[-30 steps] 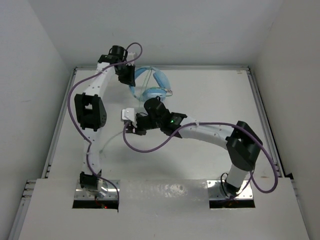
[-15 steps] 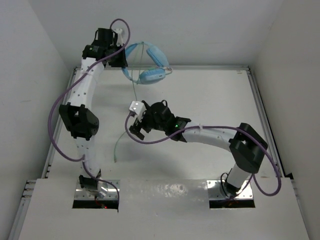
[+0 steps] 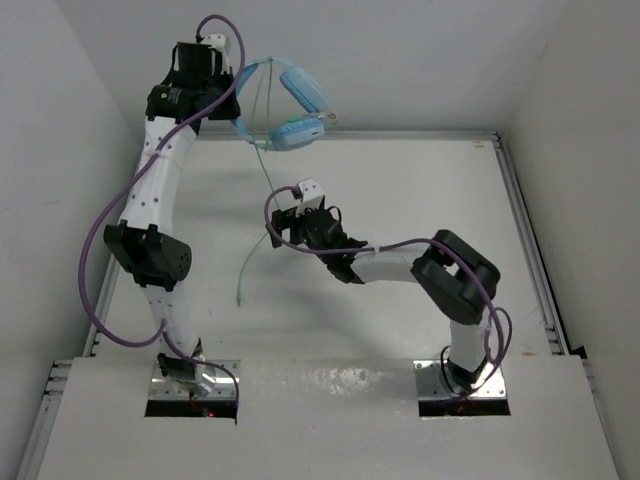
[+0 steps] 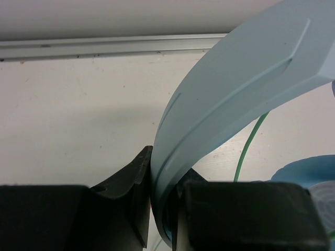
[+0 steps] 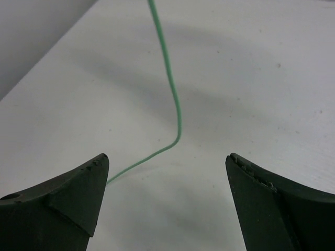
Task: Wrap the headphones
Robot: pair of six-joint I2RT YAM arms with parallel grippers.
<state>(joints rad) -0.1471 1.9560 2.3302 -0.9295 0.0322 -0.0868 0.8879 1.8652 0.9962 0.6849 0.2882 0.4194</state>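
Note:
The right gripper eases outward and ahead onto the bend in the thin green cable next, since that bend shows beyond the gap between its open fingers.
The light blue headphones (image 3: 299, 131) hang in the air at the back left, above the table. My left gripper (image 3: 233, 94) is shut on their headband (image 4: 235, 89), which fills the gap between the jaws in the left wrist view (image 4: 162, 175). An ear cup (image 4: 309, 175) shows at that view's lower right. The thin green cable (image 3: 254, 252) drops from the headphones and trails on the table toward the front left. My right gripper (image 3: 275, 228) hovers low over the middle of the table, open. The cable (image 5: 176, 104) lies on the table ahead of its spread fingers (image 5: 167, 157), touching neither.
A raised metal rail (image 3: 510, 190) runs round the white table, with white walls behind and at both sides. Thick purple robot cables (image 3: 95, 250) loop off both arms. The right arm's elbow (image 3: 460, 275) sits over the table's right half.
My left arm has lifted the headphones higher and further back, drawing the cable up. My right gripper has opened and shifted slightly back and right.

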